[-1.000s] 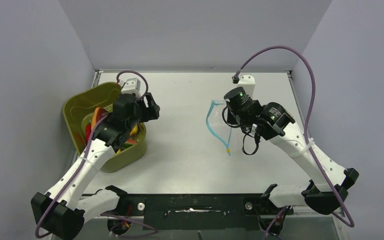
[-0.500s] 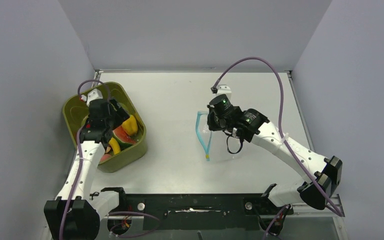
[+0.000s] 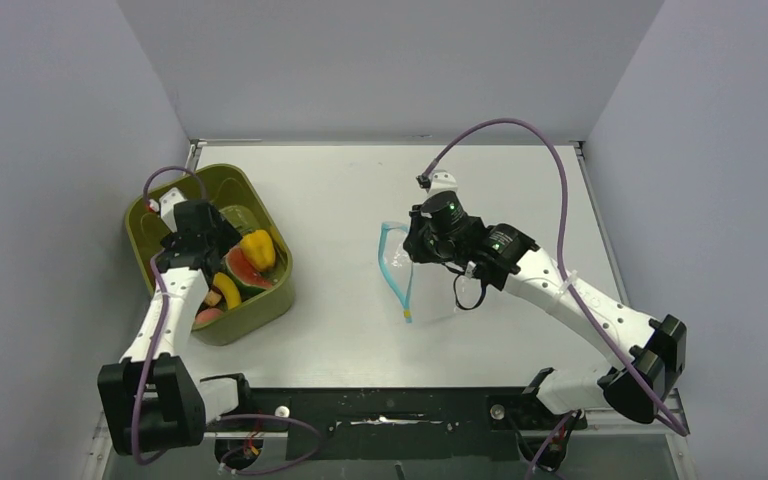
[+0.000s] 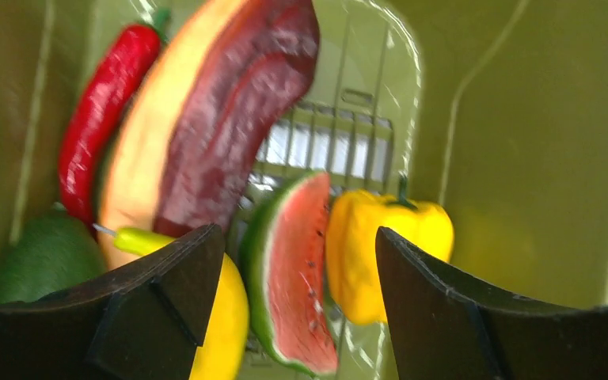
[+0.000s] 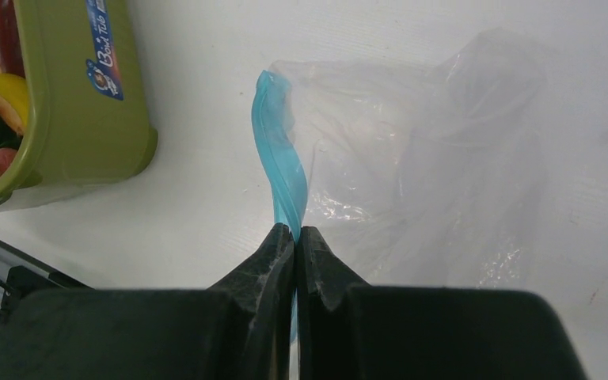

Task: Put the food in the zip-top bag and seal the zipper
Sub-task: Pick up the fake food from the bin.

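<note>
The dark-red side of the peach and dark-red piece (image 4: 198, 119) lies toward the bin's far end, so my left gripper will move outward and down onto it.
The food lies in the olive-green bin (image 3: 178, 196): a yellow pepper (image 4: 384, 245), a watermelon slice (image 4: 297, 269), a red chili (image 4: 99, 119), a peach and dark-red piece (image 4: 198, 119), a dark green piece (image 4: 43, 257) and a yellow piece (image 4: 222, 324). My left gripper (image 4: 297, 297) is open over the bin, its jaws either side of the watermelon slice. My right gripper (image 5: 295, 234) is shut on the light-blue zipper (image 5: 281, 170) of the clear zip-top bag (image 5: 427, 166), which it holds up over the table. The bag's mouth (image 3: 392, 262) faces the bin.
The bin stands at the table's left side, near the left wall. The bag hangs at mid table, right of the bin. A purple cable (image 3: 520, 130) loops above my right arm. The black base rail (image 3: 390, 410) runs along the near edge.
My left gripper has swung from the bin's right side to above the food inside it. My right gripper has carried the bag left, towards the bin.
</note>
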You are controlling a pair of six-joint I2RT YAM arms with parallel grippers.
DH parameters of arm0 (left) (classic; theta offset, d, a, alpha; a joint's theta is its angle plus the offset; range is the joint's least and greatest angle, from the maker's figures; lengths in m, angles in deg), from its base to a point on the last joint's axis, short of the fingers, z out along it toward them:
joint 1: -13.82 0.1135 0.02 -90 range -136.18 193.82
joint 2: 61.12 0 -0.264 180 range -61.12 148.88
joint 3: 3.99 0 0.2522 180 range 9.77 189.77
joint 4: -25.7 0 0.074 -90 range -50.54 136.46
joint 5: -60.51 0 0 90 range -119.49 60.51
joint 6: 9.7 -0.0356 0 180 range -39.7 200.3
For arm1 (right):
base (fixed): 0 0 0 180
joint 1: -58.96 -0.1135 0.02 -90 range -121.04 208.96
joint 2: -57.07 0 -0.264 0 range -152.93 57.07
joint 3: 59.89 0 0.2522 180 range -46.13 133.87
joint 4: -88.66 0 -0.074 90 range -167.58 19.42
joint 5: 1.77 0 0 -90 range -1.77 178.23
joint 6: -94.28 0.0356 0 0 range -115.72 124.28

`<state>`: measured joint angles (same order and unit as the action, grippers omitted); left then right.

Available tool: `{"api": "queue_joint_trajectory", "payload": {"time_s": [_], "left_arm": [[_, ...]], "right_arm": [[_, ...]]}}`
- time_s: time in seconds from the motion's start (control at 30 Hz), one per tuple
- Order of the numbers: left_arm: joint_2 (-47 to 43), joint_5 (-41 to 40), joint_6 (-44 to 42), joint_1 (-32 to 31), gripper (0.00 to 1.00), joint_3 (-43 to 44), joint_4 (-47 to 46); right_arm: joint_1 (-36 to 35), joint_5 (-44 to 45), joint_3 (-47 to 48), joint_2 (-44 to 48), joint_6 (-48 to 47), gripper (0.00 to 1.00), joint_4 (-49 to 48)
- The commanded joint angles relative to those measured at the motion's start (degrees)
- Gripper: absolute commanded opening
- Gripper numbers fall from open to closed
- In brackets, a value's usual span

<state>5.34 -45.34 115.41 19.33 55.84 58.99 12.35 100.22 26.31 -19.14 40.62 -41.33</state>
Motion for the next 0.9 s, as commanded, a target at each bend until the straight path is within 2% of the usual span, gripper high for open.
{"api": "queue_joint_trajectory", "payload": {"time_s": [0.0, 0.2, 0.37, 0.53, 0.87], "left_arm": [[4.09, -5.60, -10.68, 1.40, 0.70, 6.51, -5.33], [12.44, -5.91, -20.86, 1.95, 0.69, 11.66, -4.42], [19.11, -7.20, -25.59, 2.12, 0.69, 16.25, -5.60], [27.96, -8.66, -27.17, 1.95, 0.70, 21.66, -3.57], [37.91, -11.91, -32.14, 1.48, 0.70, 22.31, -7.52]], "right_arm": [[-0.50, -1.93, -0.68, 2.96, -2.00, 0.00, -5.30], [-0.33, -2.92, -2.18, 5.19, -5.35, 0.00, -7.46], [0.06, -1.91, -2.26, 6.76, -8.63, 0.00, -7.16], [0.63, -2.50, -1.92, 7.38, -10.96, 0.00, -7.40], [1.37, -6.20, -1.61, 6.69, -12.09, 0.00, -8.70]]}}
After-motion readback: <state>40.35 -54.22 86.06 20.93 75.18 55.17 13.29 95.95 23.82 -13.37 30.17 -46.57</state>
